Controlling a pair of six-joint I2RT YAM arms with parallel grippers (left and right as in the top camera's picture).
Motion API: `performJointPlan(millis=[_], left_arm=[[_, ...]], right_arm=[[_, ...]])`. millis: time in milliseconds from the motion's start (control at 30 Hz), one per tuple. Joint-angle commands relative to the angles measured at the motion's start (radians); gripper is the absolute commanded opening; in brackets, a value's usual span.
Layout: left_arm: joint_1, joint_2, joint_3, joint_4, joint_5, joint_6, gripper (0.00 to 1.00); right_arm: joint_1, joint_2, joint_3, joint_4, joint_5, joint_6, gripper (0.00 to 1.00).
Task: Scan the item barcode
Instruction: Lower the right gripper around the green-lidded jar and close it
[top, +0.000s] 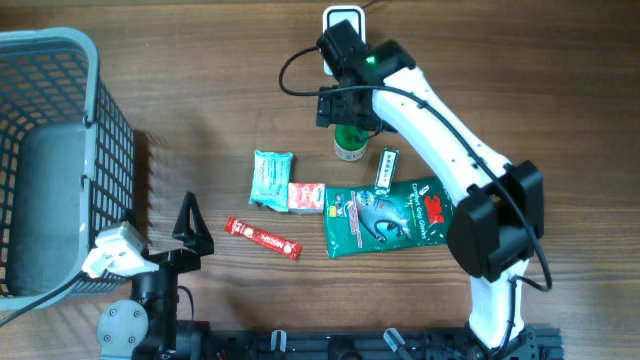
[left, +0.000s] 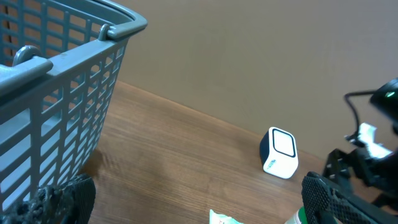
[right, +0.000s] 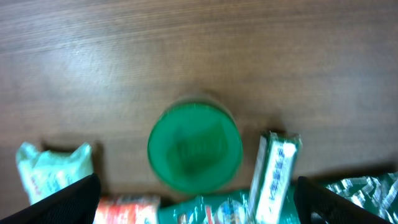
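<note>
The green-lidded jar stands upright below my right gripper's wide-open fingers, which come down over the round green lid (top: 350, 136) (right: 194, 146) next and close around the jar.
Several items lie mid-table. A green-lidded jar (top: 350, 145) stands upright, and my right gripper (top: 349, 122) hangs open just above it. In the right wrist view the round green lid (right: 194, 146) sits on the wood ahead of the right gripper (right: 205, 208), whose fingers stand wide apart and touch nothing. The white barcode scanner (top: 343, 20) stands at the table's far edge, also seen as a white scanner (left: 279, 152) in the left wrist view. My left gripper (top: 192, 228) rests open near the front left, and nothing shows between the left gripper (left: 199, 208) fingers. No barcode is visible.
Beside the jar lie a green-white gum pack (top: 388, 168), a green 3M pouch (top: 385, 217), a teal packet (top: 271, 178), a red-white packet (top: 306, 197) and a red stick (top: 263, 238). A grey basket (top: 60, 60) fills the left side.
</note>
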Motion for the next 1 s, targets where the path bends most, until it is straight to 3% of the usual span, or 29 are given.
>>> performJointPlan(millis=[0, 200, 567, 967], left_arm=[[-0.004, -0.008, -0.003, 0.002, -0.002, 0.016, 1.00], [-0.004, -0.008, -0.003, 0.002, -0.002, 0.016, 1.00], [-0.004, -0.008, -0.003, 0.002, -0.002, 0.016, 1.00], [-0.004, -0.008, -0.003, 0.002, -0.002, 0.016, 1.00]], right_arm=[[0.002, -0.043, 0.048, -0.043, -0.084, -0.030, 1.00], [-0.001, -0.041, 0.036, -0.026, -0.106, -0.042, 0.99], [-0.077, -0.036, 0.097, -0.165, -0.211, -0.003, 0.99], [-0.074, 0.186, 0.097, -0.083, -0.198, -0.088, 0.99]])
